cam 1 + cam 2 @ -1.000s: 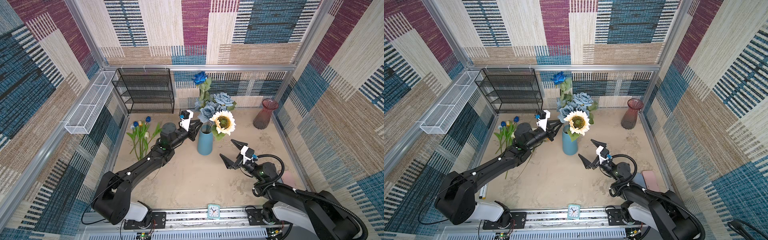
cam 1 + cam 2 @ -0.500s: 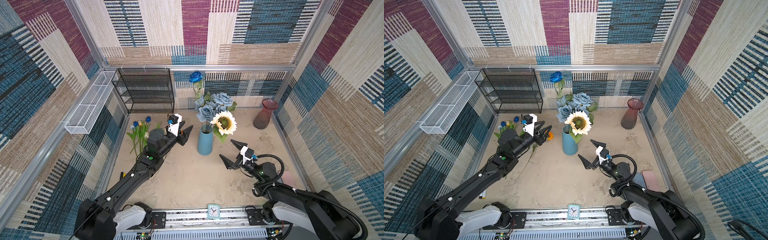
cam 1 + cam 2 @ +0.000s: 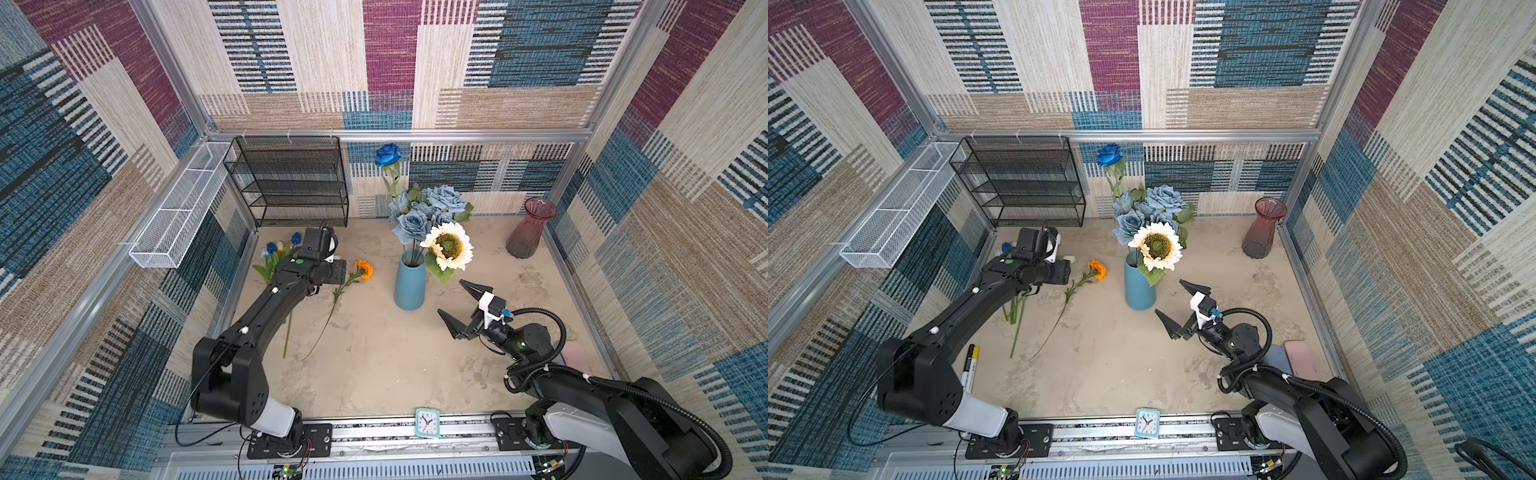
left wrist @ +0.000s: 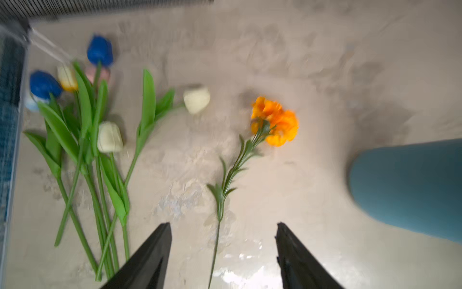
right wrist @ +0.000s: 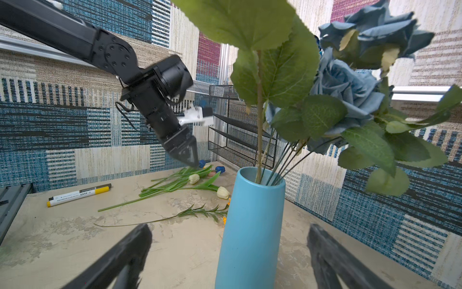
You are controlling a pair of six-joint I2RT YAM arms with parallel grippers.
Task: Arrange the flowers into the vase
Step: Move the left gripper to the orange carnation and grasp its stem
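Note:
The green stem's bare part [image 3: 334, 301] [image 4: 219, 222] beside its lowest leaves is below my left gripper, between its open fingers, so I need to move the gripper down onto it and close.
A blue vase [image 3: 410, 282] stands mid-table and holds dusty-blue roses [image 3: 415, 222], a tall deep-blue rose [image 3: 387, 154] and a cream sunflower [image 3: 449, 245]. An orange bloom [image 3: 364, 269] lies on the table to the vase's left, its thin stem running toward the front. Several tulips [image 4: 87, 125] lie in a bunch further left. My left gripper [image 4: 222, 230] hangs open and empty above the orange bloom's stem [image 4: 217, 240]. My right gripper [image 3: 451, 297] is wide open and empty, just right of the vase [image 5: 250, 225] and facing it without touching.
A dark red glass vase [image 3: 528, 232] stands at the back right. A black wire shelf [image 3: 291, 183] and a white wire basket [image 3: 178, 208] line the back left. A small clock [image 3: 427, 422] sits on the front rail. Two markers [image 3: 969, 365] lie front left.
My left gripper opened off the deep-blue rose at the vase, then swung left and down over the orange bloom. The rose stays in the vase. The right arm has not moved.

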